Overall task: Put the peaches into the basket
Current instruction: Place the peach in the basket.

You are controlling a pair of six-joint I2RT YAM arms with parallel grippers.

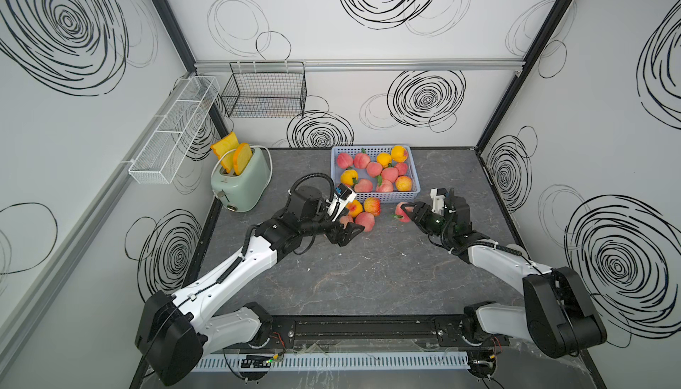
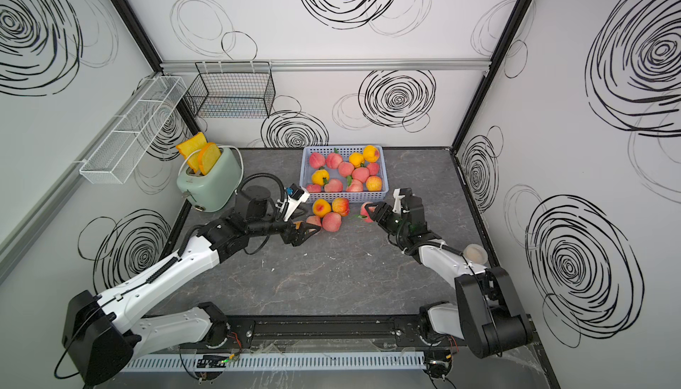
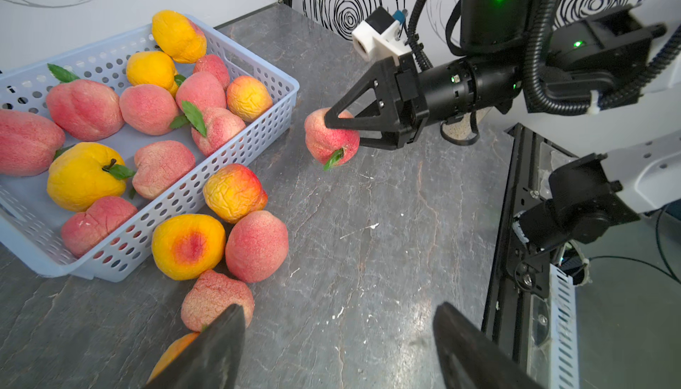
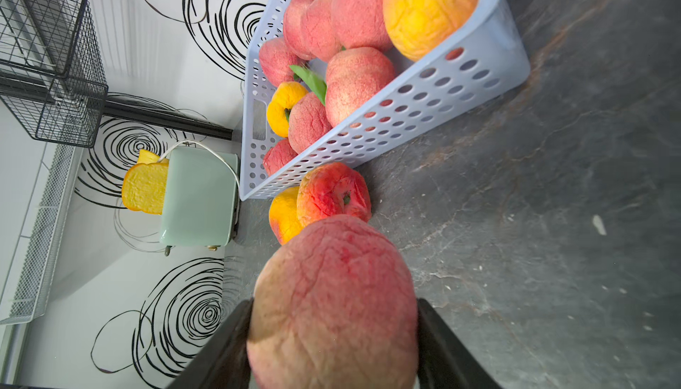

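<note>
I will raise my right gripper outward over the gap by the basket's near-corner yellow peach (image 1: 395,180) (image 4: 401,63), then lower it to release, since that gap is outward, beyond the basket's rim.
A pale blue perforated basket (image 1: 376,196) (image 2: 346,196) stands at the back of the table and holds several pink and yellow peaches (image 1: 383,173). Loose peaches lie in front of it: a red-yellow one (image 1: 372,206), a yellow one (image 3: 188,245) and pink ones (image 1: 365,221) (image 3: 213,298). My left gripper (image 1: 353,235) (image 3: 339,309) is open over bare table, and the nearest pink peach lies just beside one finger. My right gripper (image 1: 407,213) (image 4: 333,306) is shut on a pink peach (image 3: 324,147) (image 4: 331,276) with a green leaf, right of the loose group.
A mint green toaster (image 1: 239,181) with two slices of toast stands at the back left. A black wire basket (image 1: 265,90) and a white mesh shelf (image 1: 173,133) hang on the walls. A small cup (image 2: 475,252) sits behind the right arm.
</note>
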